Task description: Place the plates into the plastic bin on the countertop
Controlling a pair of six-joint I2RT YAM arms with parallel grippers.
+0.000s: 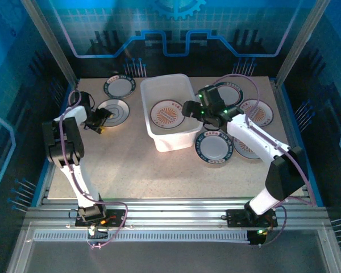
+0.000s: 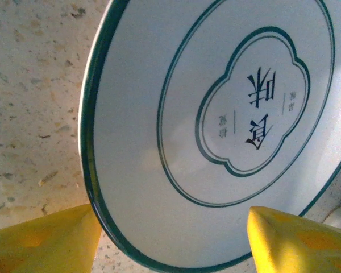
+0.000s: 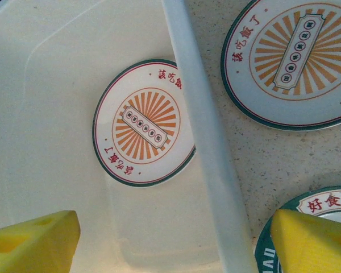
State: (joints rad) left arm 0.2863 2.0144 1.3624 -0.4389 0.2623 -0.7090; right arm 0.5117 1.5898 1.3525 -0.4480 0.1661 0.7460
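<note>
I will next keep my left gripper low beside the green-rimmed plate and close it on that plate's near rim (image 2: 135, 256), because the plate's rim is already between my open fingers.
The plastic bin (image 1: 169, 136) stands mid-countertop with one orange-centred plate (image 1: 166, 114) flat on its floor. Over the bin's right wall (image 3: 207, 142) hangs my right gripper (image 1: 191, 108), open, its yellow fingers (image 3: 34, 242) empty above the plate in the bin (image 3: 142, 122). At the left, my left gripper (image 1: 104, 119) stands open around the near rim of a green-rimmed plate (image 1: 115, 111). In the left wrist view that plate (image 2: 216, 131) lies between the fingertips (image 2: 295, 239), one at each side of its rim.
Another green-rimmed plate (image 1: 120, 87) lies at the back left. Right of the bin lie several more plates: a green-rimmed one (image 1: 215, 147) close to the bin's front corner and an orange-centred one (image 1: 256, 112), others partly under the right arm. Metal rails border the countertop (image 1: 136, 170).
</note>
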